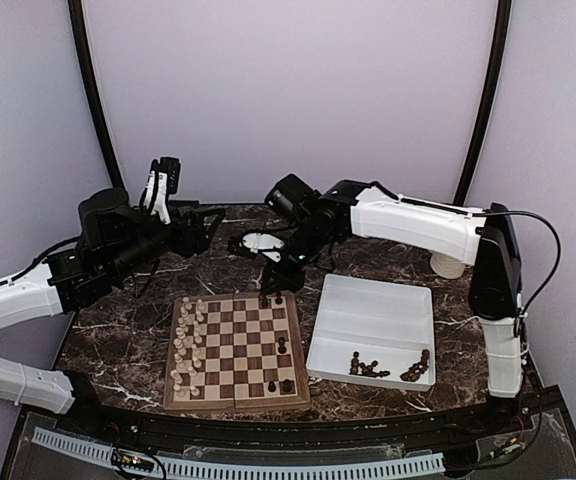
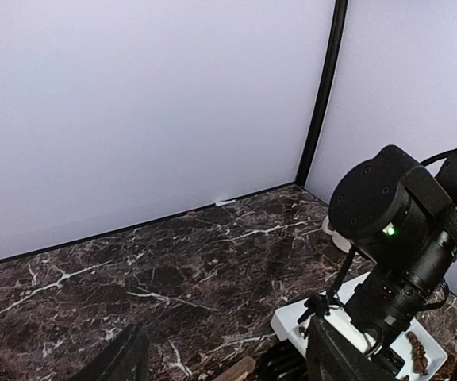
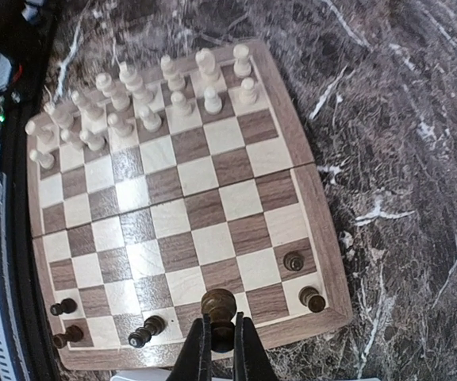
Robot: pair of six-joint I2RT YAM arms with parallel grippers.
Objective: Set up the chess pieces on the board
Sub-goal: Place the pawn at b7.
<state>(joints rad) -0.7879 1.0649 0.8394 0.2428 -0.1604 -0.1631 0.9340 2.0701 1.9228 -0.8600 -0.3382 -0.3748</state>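
The empty pale square [image 1: 266, 315] [image 3: 261, 269] beside the far inner dark piece is below my right gripper. My right gripper should next lower the piece it holds onto that square and release it.
The board [image 1: 233, 352] lies at the table's near middle, and the right wrist view looks down on the board [image 3: 213, 159]. Cream chess pieces [image 1: 188, 340] fill its left side. A few dark chess pieces [image 1: 280, 345] stand along its right edge. My right gripper [image 3: 220, 337] hangs above that edge, shut on a dark piece [image 3: 219, 303]. From above, the right gripper [image 1: 273, 262] is over the board's far end. My left gripper [image 2: 228, 355] is raised beyond the board's far left, open, with nothing between its fingers [image 2: 125, 359].
A white tray [image 1: 373, 300] right of the board holds several loose dark pieces [image 1: 368, 368]. A white cup [image 1: 448, 265] stands at the back right. The right arm [image 2: 395, 230] crosses close in front of the left gripper. Curtain walls ring the marble table.
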